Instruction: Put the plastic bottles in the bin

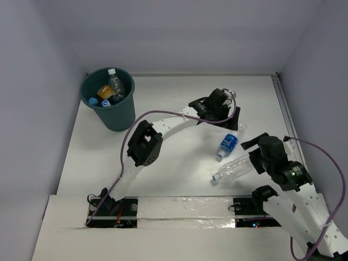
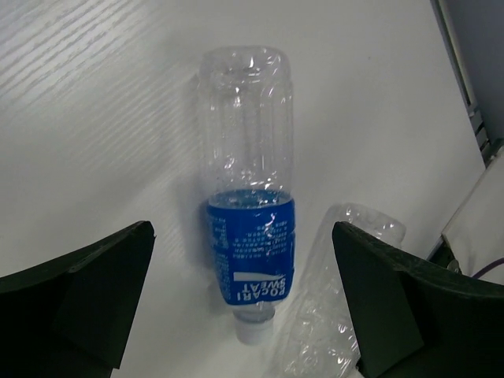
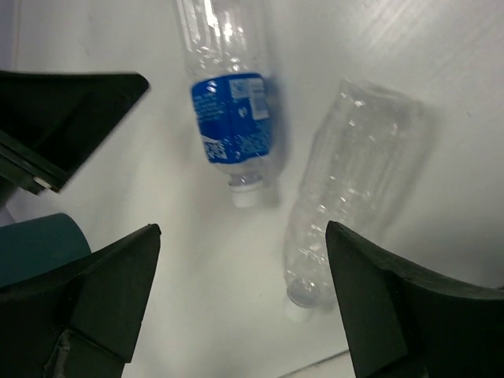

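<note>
The bottle lies below my left gripper's open fingers. The left gripper moves down onto the blue-labelled bottle's clear body (image 1: 236, 132) (image 2: 249, 172), just beyond the label, and closes there next.
A blue-labelled plastic bottle (image 1: 228, 144) lies on the white table, cap toward me. My left gripper (image 1: 229, 126) hovers over it, open and empty; in the left wrist view the bottle (image 2: 248, 197) lies between the spread fingers of that gripper (image 2: 244, 307). A clear crinkled bottle (image 1: 234, 169) lies just right of it, also seen in the left wrist view (image 2: 335, 315). My right gripper (image 1: 253, 153) is open above the clear bottle (image 3: 354, 189), with the blue-labelled one (image 3: 228, 102) further out. The dark teal bin (image 1: 120, 117) stands far left and holds several bottles, one of them orange (image 1: 103, 91).
A raised rail (image 1: 285, 117) runs along the table's right edge. Grey walls close in the back and both sides. The left arm's purple cable (image 1: 163, 113) arcs over the table's middle. A dark finger of the left gripper (image 3: 63, 118) shows in the right wrist view.
</note>
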Controlling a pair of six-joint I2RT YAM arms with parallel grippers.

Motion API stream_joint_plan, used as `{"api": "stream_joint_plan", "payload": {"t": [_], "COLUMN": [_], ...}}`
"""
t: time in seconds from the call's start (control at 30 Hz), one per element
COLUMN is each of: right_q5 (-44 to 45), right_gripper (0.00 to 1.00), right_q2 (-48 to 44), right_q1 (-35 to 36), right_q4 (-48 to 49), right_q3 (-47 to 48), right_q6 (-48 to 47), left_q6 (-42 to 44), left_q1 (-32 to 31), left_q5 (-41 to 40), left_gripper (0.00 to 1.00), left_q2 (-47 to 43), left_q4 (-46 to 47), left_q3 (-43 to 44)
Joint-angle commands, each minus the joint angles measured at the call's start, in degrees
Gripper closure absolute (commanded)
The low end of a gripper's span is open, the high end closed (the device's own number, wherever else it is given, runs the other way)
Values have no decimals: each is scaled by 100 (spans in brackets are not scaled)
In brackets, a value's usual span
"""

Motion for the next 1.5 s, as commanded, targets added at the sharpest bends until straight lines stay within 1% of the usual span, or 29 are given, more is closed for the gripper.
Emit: {"api": "stream_joint_plan", "payload": {"t": [0.0,0.03,0.1,0.27,0.47,0.57,0.63,0.67,0.7,0.73,0.77,0.8,0.83,0.87,0.9,0.93,0.97,1.0,1.03,1.07,1.1,1.23,1.27,1.3,1.37,1.4,1.47], "right_q5": [-224,-286,-304,-365,-313,-243,-199,-198,-190,-198,-198,-198,-181,-111,-58,12,152,205,232,250,276,224,-55,-240,-609,-646,-822], "right_gripper": [8,7,1,0,0,2,4,5,5,5,5,5,6,6,6,6,6,6,7,7,8,9,9,9,9,9,11], "right_q2": [-295,-331,-322,-199,459,749,951,1022,1075,1136,1224,1277,1321,1374,1531,1645,1786,2100,2260,2410,2542,3174,3298,3447,3878,3983,4090], "right_q1": [-33,-33,-33,-33,-33,-33,-33,-33,-33,-33,-85,-86,-86,-147,-147,-208,-261,-418,-507,-560,-639,-692,-745,-745,-745,-745,-745], "right_q4": [-745,-781,-869,-966,-1001,-1010,-993,-992,-1001,-1010,-1001,-1001,-984,-957,-949,-940,-940,-940,-948,-931,-922,-773,-677,-572,-360,-281,-71], "right_q3": [-161,-170,-205,-240,-82,6,67,85,102,120,146,155,173,190,251,295,339,444,497,550,594,753,709,639,420,384,331], "right_q6": [581,678,775,960,942,977,995,995,986,960,934,916,890,811,784,741,610,530,390,302,240,20,-146,-182,-139,-43,133], "left_q6": [23,15,6,6,-196,-188,-144,-152,-144,-144,-144,-118,-109,-82,-65,-65,-73,-82,-152,-187,-222,-276,-276,-267,-293,-293,-249], "left_q1": [-75,-75,-75,-127,-127,-127,-75,21,74,144,215,363,434,505,575,698,751,804,874,875,875,927,927,927,980,980,1032], "left_q5": [387,405,405,466,485,231,63,-42,-69,-69,-87,-131,-166,-262,-315,-359,-455,-491,-526,-535,-527,-535,-553,-535,-544,-527,-553], "left_gripper": [4,4,4,3,6,12,25,29,38,43,45,53,56,58,60,61,62,64,64,64,64,65,64,64,64,64,64], "left_q2": [251,331,602,1289,1755,1826,1817,1782,1625,1502,1344,986,782,545,38,-211,-474,-947,-1152,-1371,-1791,-2585,-2743,-3066,-3384,-3708,-4009], "left_q4": [2,-7,-68,-314,-157,-121,-139,-122,0,115,220,404,484,581,799,914,1020,1134,1188,1240,1319,1250,1224,1188,1171,1162,1109], "left_q3": [600,740,916,1690,1937,1911,1745,1622,1464,992,718,472,-62,-328,-592,-1099,-1322,-1480,-1769,-1885,-1982,-2159,-2228,-2273,-2466,-2527,-2686]}}
